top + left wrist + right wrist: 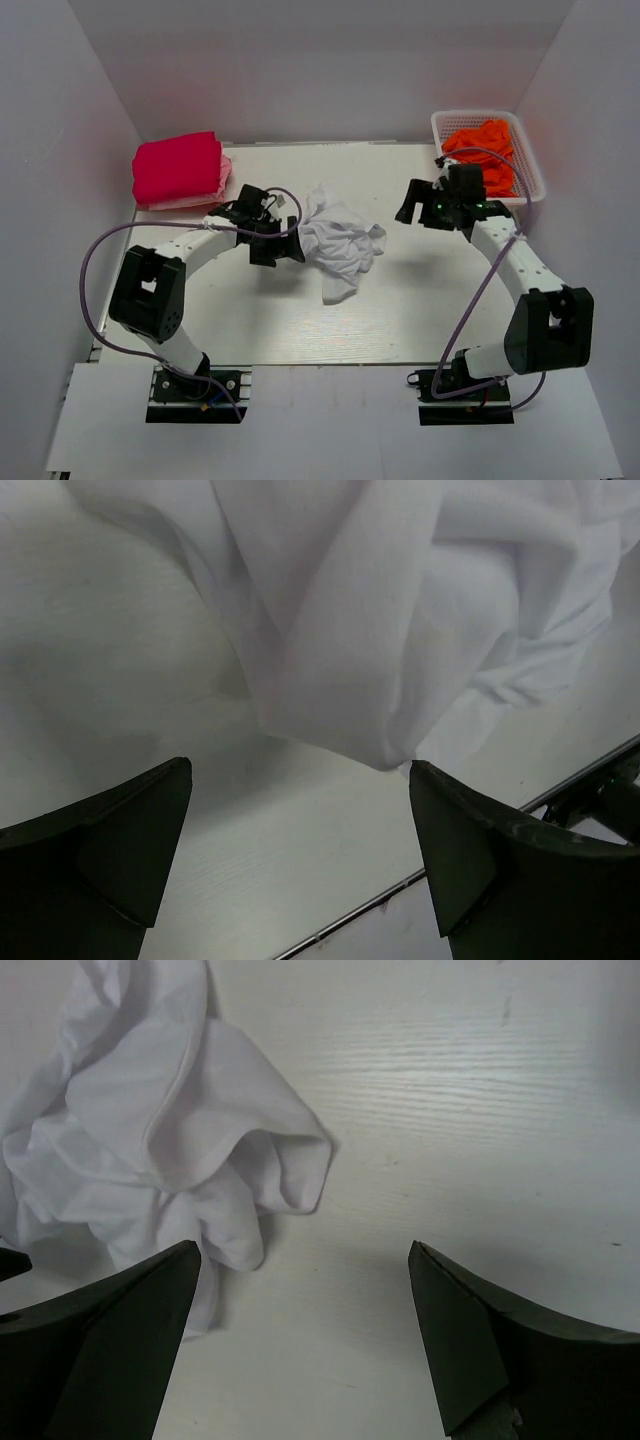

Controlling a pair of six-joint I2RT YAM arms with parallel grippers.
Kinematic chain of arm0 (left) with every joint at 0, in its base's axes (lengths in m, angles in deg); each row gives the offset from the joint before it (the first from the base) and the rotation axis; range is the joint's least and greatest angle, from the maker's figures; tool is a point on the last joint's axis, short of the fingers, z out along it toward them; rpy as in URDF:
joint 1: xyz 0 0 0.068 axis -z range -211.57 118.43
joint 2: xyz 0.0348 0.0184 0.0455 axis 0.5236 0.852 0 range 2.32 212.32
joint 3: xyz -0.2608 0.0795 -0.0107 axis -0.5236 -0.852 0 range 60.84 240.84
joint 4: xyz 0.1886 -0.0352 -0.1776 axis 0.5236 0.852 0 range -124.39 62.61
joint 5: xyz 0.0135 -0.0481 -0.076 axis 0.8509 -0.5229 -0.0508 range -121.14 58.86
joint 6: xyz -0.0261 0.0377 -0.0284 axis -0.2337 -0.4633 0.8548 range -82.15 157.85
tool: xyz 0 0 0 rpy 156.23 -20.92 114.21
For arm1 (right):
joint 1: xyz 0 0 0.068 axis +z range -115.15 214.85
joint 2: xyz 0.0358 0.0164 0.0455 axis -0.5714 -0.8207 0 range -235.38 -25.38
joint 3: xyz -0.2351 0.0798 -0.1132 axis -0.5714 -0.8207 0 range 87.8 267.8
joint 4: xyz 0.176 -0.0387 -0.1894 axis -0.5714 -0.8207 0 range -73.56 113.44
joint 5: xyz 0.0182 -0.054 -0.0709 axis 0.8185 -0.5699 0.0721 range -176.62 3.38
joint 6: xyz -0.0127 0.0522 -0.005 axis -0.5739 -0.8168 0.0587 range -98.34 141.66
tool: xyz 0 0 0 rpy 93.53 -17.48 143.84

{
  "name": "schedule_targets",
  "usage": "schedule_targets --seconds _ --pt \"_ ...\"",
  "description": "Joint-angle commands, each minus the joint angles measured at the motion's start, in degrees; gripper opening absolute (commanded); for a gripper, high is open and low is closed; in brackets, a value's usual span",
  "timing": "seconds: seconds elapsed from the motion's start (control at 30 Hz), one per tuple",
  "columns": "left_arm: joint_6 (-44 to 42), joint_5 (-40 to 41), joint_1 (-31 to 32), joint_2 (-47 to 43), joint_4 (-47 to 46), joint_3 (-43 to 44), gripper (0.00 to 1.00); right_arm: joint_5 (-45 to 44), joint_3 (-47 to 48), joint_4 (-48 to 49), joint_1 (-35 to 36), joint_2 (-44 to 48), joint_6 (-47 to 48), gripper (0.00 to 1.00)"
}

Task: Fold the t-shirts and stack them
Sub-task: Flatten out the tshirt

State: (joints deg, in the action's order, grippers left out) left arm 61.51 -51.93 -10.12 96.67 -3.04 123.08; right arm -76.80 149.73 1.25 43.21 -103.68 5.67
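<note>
My left gripper moves down toward the white t-shirt [338, 240] next.
A crumpled white t-shirt [338, 240] lies in the middle of the table; it also shows in the left wrist view [380, 610] and the right wrist view [170, 1130]. My left gripper [283, 245] is open and empty at the shirt's left edge, its jaws [300, 850] just short of the cloth. My right gripper [412, 205] is open and empty over bare table to the right of the shirt [300, 1340]. A folded crimson-pink t-shirt [178, 168] lies on a paler pink one [226, 172] at the back left. Orange t-shirts [485, 150] fill the basket.
A white plastic lattice basket [532, 160] stands at the back right corner. White walls close in the table on the left, back and right. The table's near edge with a metal rail shows in the left wrist view [480, 835].
</note>
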Motion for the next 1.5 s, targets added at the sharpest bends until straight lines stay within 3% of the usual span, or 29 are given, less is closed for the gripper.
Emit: schedule_targets --seconds 0.0,0.17,0.3,0.5,0.57,0.73,0.77,0.8,0.83,1.13,1.23,1.33,1.47 --pt "0.95 -1.36 1.31 -4.96 -3.84 -0.63 1.00 5.12 1.53 0.40 3.50 -2.02 1.57 0.90" --pt "-1.59 4.27 3.51 -0.05 -3.84 0.24 1.00 5.12 1.79 2.60 9.21 -7.38 1.84 0.88" --pt "-1.60 8.83 3.51 5.31 -4.46 4.11 0.97 -0.93 4.16 1.10 11.85 -12.65 2.89 0.87" --pt "-2.13 8.23 3.51 8.84 -4.99 7.98 0.69 -0.77 7.67 2.33 15.28 -19.78 4.04 0.84" --pt "-2.13 7.71 3.51 8.84 -5.69 7.99 0.51 -0.51 9.25 4.07 15.98 -22.15 3.16 0.80" --pt "-3.26 7.00 3.51 8.31 -6.22 8.51 0.26 1.95 13.38 6.37 17.30 -26.01 3.42 0.77" --pt "-3.27 7.00 3.51 8.31 -6.22 9.21 0.07 2.74 13.74 6.98 17.39 -26.98 3.68 0.59" --pt "-3.27 7.87 3.51 8.31 -5.61 9.22 0.00 2.74 14.96 7.25 17.39 -27.43 3.25 0.31" --pt "-3.27 7.88 3.51 8.31 -3.95 11.22 0.00 1.96 15.58 6.73 17.65 -27.43 2.81 0.00" --pt "-3.27 23.69 3.51 -2.49 5.63 24.48 0.00 -23.22 21.37 2.78 16.60 -12.69 0.78 0.00" --pt "-3.27 27.12 3.51 -5.57 8.62 30.37 0.00 -27.20 23.93 1.54 16.69 -7.07 2.80 0.00" --pt "-3.80 26.25 3.51 -9.33 8.64 33.65 0.00 -27.58 25.25 3.82 16.69 -2.32 5.34 0.00" --pt "-5.03 18.18 3.51 -16.53 4.18 34.18 0.00 -24.01 27.19 4.70 16.87 7.51 10.52 0.00"
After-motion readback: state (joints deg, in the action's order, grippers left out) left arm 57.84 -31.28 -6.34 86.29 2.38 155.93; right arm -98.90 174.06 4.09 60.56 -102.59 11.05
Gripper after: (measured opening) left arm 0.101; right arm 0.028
